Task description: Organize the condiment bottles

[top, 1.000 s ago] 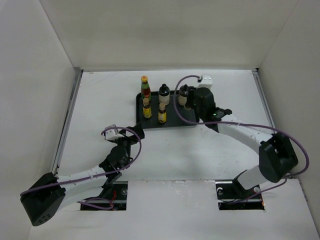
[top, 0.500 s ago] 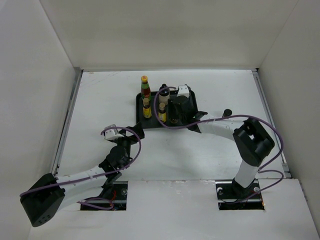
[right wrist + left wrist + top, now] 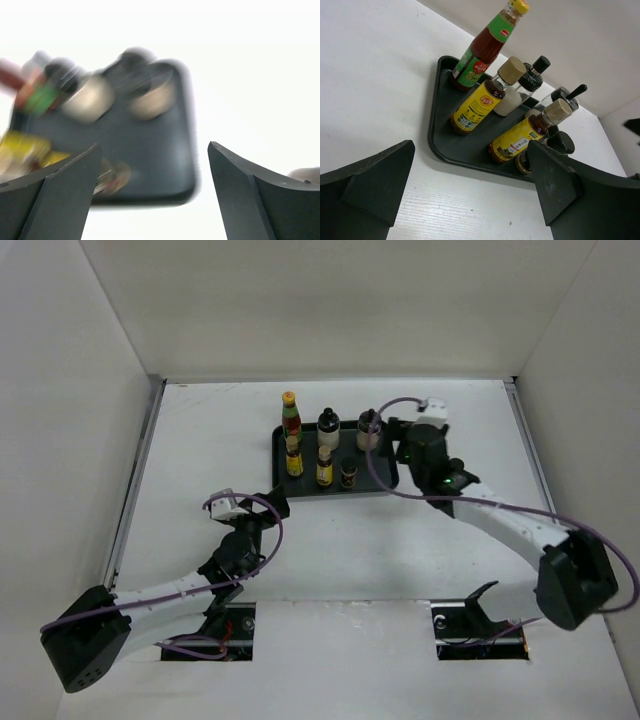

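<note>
A dark-capped bottle (image 3: 456, 464) (image 3: 306, 174) stands outside the tray, below my right gripper and to its right in the top view. The gripper moves over and descends around the bottle's cap next.
A black tray (image 3: 385, 475) holds several condiment bottles. A tall red one with a yellow cap (image 3: 291, 415) stands at its back left. Two yellow-labelled dark ones (image 3: 293, 457) (image 3: 324, 468) stand in front, two cream black-capped ones (image 3: 328, 428) (image 3: 367, 430) behind. A tiny dark jar (image 3: 348, 475) stands near the front edge. My right gripper (image 3: 393, 440) hovers open over the tray's right end with nothing in it; its wrist view is blurred and shows the tray corner (image 3: 170, 165) between the fingers. My left gripper (image 3: 250, 503) is open, low over the table before the tray (image 3: 436, 125).
White walls close in the table on the left, back and right. The right arm (image 3: 500, 520) stretches across the table's right half, the left arm (image 3: 180, 585) across the near left. Purple cables loop off both wrists.
The right gripper swung over the tray's middle, opened, and pulled back to the right. The tiny dark jar now stands on the tray's front. The left arm has not moved.
</note>
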